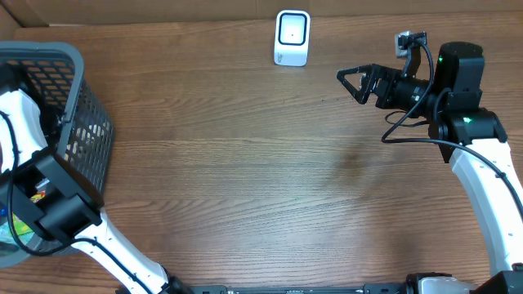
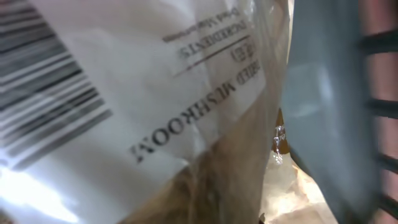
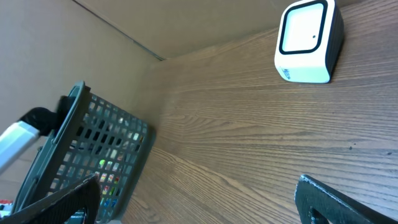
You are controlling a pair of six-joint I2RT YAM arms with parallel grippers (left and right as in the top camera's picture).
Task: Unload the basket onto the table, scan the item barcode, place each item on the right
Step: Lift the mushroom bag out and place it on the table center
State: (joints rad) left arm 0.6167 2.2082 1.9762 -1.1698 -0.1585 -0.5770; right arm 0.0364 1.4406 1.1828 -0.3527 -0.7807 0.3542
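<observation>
The left gripper rises over the basket's side next, then lowers onto the tabletop short of the scanner, since the basket's side stands between the bag and the bare tabletop.
A clear bag of dried mushrooms (image 2: 205, 124) fills the left wrist view, its white label and black barcode (image 2: 43, 106) at the upper left. The film bunches into a fold at the bottom centre, where my left gripper is shut on the bag; its fingers are hidden. From overhead, my left arm (image 1: 51, 200) reaches down into the grey basket (image 1: 78, 98) at the table's left edge. The white scanner (image 1: 292, 37) stands at the back centre, also in the right wrist view as the scanner (image 3: 308, 42). My right gripper (image 1: 349, 88) hovers open to the right of it, holding nothing.
The grey basket wall (image 2: 329, 106) stands close on the right of the bag. Through the basket (image 3: 81, 149) mesh, several colourful packages show. A cardboard wall runs along the table's far edge. Bare wooden tabletop (image 1: 245, 163) lies between basket and right arm.
</observation>
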